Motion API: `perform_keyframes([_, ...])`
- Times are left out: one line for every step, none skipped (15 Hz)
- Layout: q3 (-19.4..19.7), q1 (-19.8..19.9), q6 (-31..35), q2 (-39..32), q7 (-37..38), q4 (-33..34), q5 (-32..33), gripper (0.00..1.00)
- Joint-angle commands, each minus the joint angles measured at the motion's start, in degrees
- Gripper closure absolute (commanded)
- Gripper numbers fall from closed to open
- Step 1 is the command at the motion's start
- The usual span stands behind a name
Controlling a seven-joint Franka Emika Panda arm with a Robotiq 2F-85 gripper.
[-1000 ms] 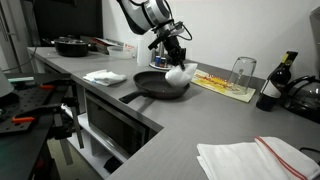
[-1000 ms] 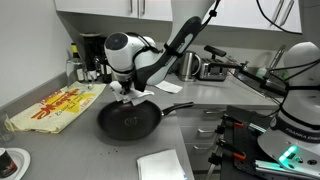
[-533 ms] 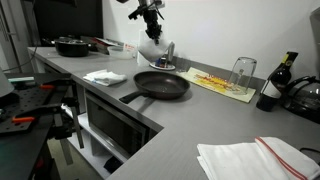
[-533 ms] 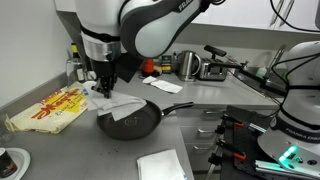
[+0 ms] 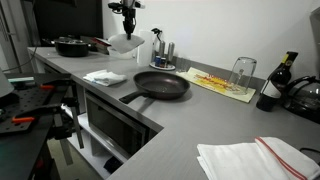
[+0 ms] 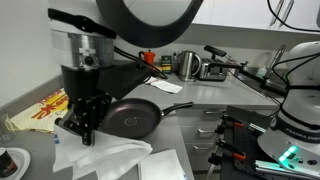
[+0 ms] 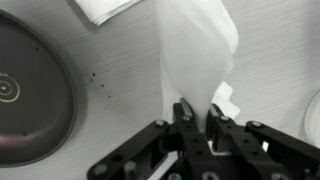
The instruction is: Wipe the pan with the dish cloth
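The dish cloth hangs above the bare counter beside the pan. My gripper will go down and move toward the second white cloth, over that counter.
The black frying pan sits on the grey counter, handle toward the counter's front edge; it also shows in an exterior view and at the left of the wrist view. My gripper is high above the counter, off to the side of the pan, shut on a white dish cloth that hangs below it. Close to the camera in an exterior view, the gripper holds the cloth. In the wrist view the jaws pinch the cloth.
A second white cloth lies on the counter beside the pan. A dark pot stands at the far end. A yellow printed mat with a glass, a bottle and a folded towel are also there.
My gripper has lifted the dish cloth out of the pan and carried it up and away from the pan, toward the pot end of the counter. The pan has stayed put.
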State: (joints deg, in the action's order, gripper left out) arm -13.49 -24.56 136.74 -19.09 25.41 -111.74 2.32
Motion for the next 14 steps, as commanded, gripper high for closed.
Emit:
perform_keyframes([-1.33,1.75,2.17,-0.25,-3.25,-3.25,-4.92,0.96])
perform_keyframes([-1.28,1.87,2.58,-0.73,-3.47,-4.04,-5.52,0.96])
perform_keyframes([-1.21,1.97,3.03,-1.05,-3.68,-4.93,-5.93,0.96])
perform_keyframes([-1.41,2.3,3.23,-1.36,-4.32,-5.83,-6.84,0.96])
perform_keyframes([-1.52,2.55,3.68,-1.62,-4.72,-6.66,-7.68,0.96])
perform_keyframes([-1.57,2.66,4.38,-1.77,-5.0,-7.48,-8.25,0.96])
perform_keyframes([-1.44,2.61,5.37,-2.04,-5.06,-8.13,-8.39,0.96])
perform_keyframes([-0.55,1.85,9.01,-1.95,-3.62,-9.43,-6.92,0.96])
perform_keyframes([-0.42,1.73,10.84,-2.07,-3.47,-9.97,-6.77,0.96])
perform_keyframes([-0.27,1.54,13.19,-2.16,-3.29,-10.6,-6.53,0.96])
perform_keyframes([-0.24,1.44,15.15,-2.28,-3.27,-11.04,-6.51,0.96])
perform_keyframes([0.02,1.1,17.43,-2.44,-3.13,-11.61,-5.94,0.96])
perform_keyframes([0.68,0.45,19.27,-2.73,-2.66,-12.03,-4.75,0.96])
perform_keyframes([0.88,0.19,20.36,-3.07,-2.89,-12.43,-4.29,0.96])
